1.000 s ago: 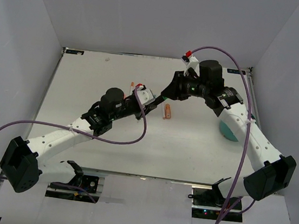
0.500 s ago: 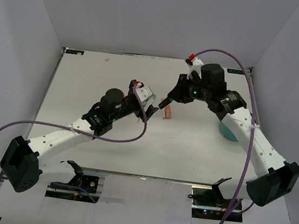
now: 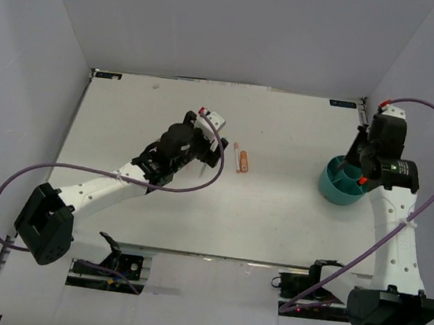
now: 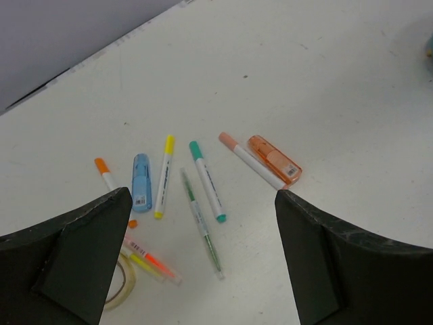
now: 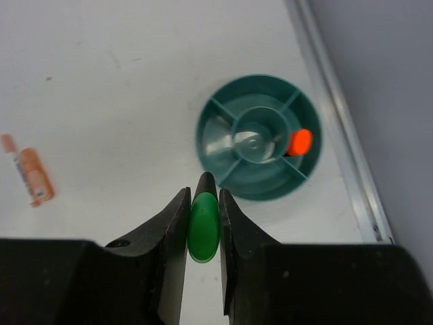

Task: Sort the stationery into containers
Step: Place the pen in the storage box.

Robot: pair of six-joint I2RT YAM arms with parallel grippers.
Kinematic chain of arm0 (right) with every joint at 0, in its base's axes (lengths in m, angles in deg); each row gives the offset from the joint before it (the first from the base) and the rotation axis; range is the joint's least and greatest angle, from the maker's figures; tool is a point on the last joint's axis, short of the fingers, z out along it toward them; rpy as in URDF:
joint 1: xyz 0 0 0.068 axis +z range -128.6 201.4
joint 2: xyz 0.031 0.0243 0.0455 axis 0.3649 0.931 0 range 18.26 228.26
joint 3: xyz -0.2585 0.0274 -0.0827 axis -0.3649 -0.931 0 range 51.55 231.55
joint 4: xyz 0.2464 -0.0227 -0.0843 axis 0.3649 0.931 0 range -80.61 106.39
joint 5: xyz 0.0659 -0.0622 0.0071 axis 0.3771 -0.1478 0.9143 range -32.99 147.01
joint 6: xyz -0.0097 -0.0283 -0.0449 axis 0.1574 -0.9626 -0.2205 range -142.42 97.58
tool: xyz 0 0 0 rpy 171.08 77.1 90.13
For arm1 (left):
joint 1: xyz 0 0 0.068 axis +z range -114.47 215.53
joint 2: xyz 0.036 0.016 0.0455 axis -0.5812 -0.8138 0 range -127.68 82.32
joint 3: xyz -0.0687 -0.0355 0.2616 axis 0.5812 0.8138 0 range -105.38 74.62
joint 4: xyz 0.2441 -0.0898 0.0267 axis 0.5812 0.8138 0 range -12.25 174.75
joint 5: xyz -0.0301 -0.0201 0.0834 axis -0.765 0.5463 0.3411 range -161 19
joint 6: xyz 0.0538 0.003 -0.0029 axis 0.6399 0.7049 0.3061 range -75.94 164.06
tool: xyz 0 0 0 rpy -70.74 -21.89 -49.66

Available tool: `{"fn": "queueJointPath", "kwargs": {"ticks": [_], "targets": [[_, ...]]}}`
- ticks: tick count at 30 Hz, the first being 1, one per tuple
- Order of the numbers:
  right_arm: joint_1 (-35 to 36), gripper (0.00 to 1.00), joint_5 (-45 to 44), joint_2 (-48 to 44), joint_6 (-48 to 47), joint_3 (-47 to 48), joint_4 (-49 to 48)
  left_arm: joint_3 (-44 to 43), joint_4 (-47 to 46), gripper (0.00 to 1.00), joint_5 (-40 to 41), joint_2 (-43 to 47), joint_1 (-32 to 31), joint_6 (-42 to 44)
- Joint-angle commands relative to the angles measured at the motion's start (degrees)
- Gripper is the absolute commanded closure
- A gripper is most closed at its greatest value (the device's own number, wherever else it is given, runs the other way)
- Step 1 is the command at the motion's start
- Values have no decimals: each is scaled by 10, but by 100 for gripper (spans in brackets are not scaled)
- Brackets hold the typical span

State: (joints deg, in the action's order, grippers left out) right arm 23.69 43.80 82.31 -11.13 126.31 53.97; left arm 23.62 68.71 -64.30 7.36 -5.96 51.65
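Observation:
The orange-capped marker's section of the container is toward the raised edge of the table, so my right gripper should move that way next and lower the black highlighter in beside the marker.
My right gripper is shut on a black highlighter with a green cap, held end-on just short of the round teal container. An orange-capped marker stands in one of its compartments. In the top view this gripper hangs over the container's far rim. My left gripper is open above scattered stationery: a green pen, teal pen, yellow pen, light blue highlighter, salmon highlighter and a roll of clear tape.
A pink-capped white pen lies against the salmon highlighter. An orange-capped pen and a pink-orange pen lie at the left of the pile. The table's raised right edge runs close beside the container.
The right arm swung from the table's middle to the right, over the teal container, carrying the green-capped highlighter. The left gripper opened wide and drew back slightly.

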Motion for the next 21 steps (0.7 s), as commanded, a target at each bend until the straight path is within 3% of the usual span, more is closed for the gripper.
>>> {"fn": "queueJointPath", "kwargs": {"ticks": [1, 11, 21], "targets": [[-55, 92, -85, -19, -6, 6, 21, -30, 38, 2, 69, -13, 14, -43], [-120, 92, -158, -5, 15, -20, 6, -38, 49, 2, 92, -9, 15, -44], [-175, 92, -118, 35, 14, -57, -49, -27, 37, 2, 112, 12, 14, -29]]}}
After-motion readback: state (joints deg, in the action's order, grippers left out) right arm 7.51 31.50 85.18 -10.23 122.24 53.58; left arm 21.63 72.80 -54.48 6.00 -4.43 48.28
